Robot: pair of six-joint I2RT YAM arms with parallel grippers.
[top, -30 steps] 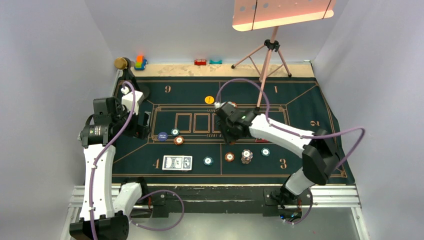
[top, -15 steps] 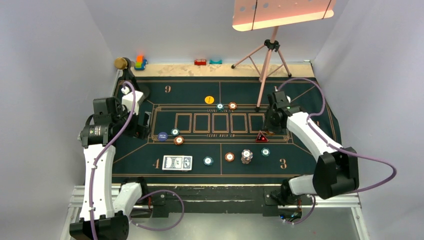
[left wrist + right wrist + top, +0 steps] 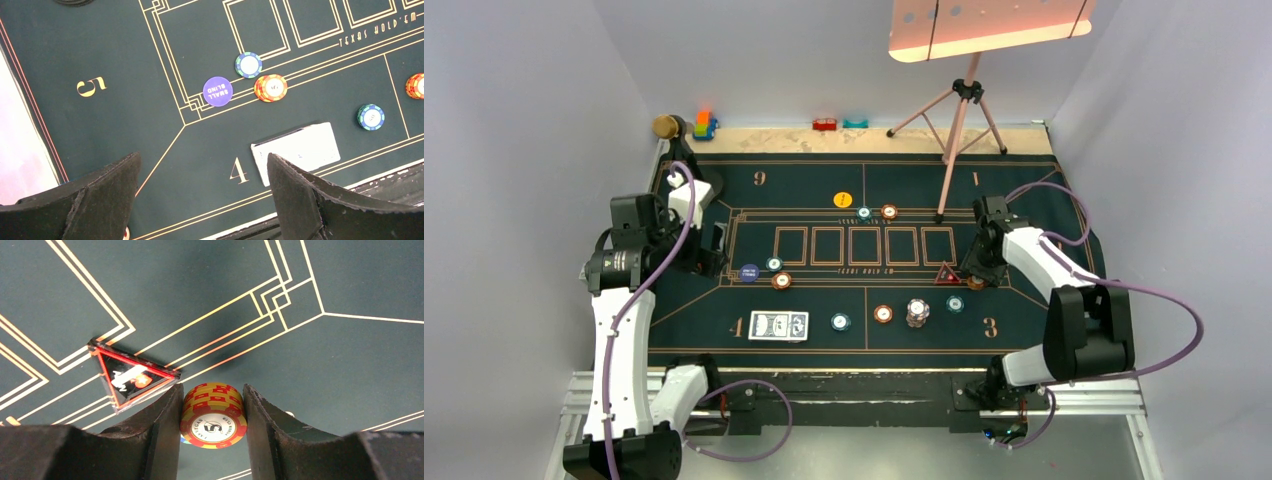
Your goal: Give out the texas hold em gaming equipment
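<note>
My right gripper lowers the orange chips beside the teal chip next, then opens.
My right gripper [image 3: 212,410] [image 3: 977,279] is shut on a short stack of orange chips [image 3: 213,415], low over the felt just right of the red triangle marker [image 3: 127,377] [image 3: 946,275]. My left gripper [image 3: 202,195] [image 3: 714,250] hangs open and holds nothing, over the mat's left side near the "4". The card deck [image 3: 778,325] [image 3: 295,147] lies beside that number. A dark-blue small blind button [image 3: 217,91], a teal chip [image 3: 248,64] and an orange chip [image 3: 270,87] lie left of centre. A yellow button [image 3: 843,199] sits at the back.
More chips lie on the green felt mat [image 3: 1024,190]: teal [image 3: 840,321], orange [image 3: 883,313], a white stack [image 3: 916,311], teal [image 3: 955,304], and a pair at the back [image 3: 876,212]. A pink music stand on a tripod [image 3: 964,110] stands back right. Toy blocks [image 3: 705,125] line the rear edge.
The right arm has swung from the mat's centre to the right and come down beside the red triangle, with the orange chips between its fingers. The left arm has stayed still.
</note>
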